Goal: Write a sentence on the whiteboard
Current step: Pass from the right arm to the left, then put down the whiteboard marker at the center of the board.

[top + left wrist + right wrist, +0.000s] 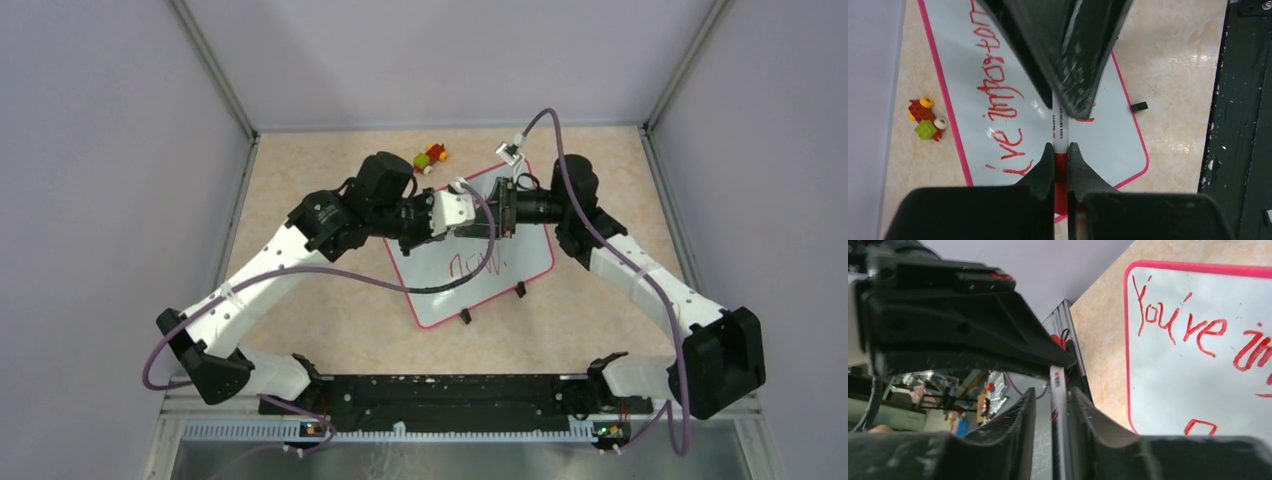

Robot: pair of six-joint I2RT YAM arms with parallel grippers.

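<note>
My left gripper will next go down to the left in the top view to the bare tabletop (328, 286) beside the board and let go of the marker, because the board already has red words on it.
The whiteboard (440, 290) lies tilted on the table, pink-red rim, two black clips on its near edge. The sentence (1178, 322) is in red, "You're im…" in the right wrist view and "…'re important" in the left wrist view (998, 85); a short word below it is mostly hidden. My left gripper (1061, 160) is shut on the red end of a white marker (1060, 132), held above the board. My right gripper (1054, 405) faces it, with its jaws astride the marker barrel (1058, 390) and a gap on one side. Both grippers meet over the board (483, 220).
A small toy of red, green and yellow bricks (432, 157) lies just beyond the middle of the board's far edge, also in the left wrist view (925, 120). Grey walls enclose the table on three sides. The black base rail (450, 400) runs along the near edge.
</note>
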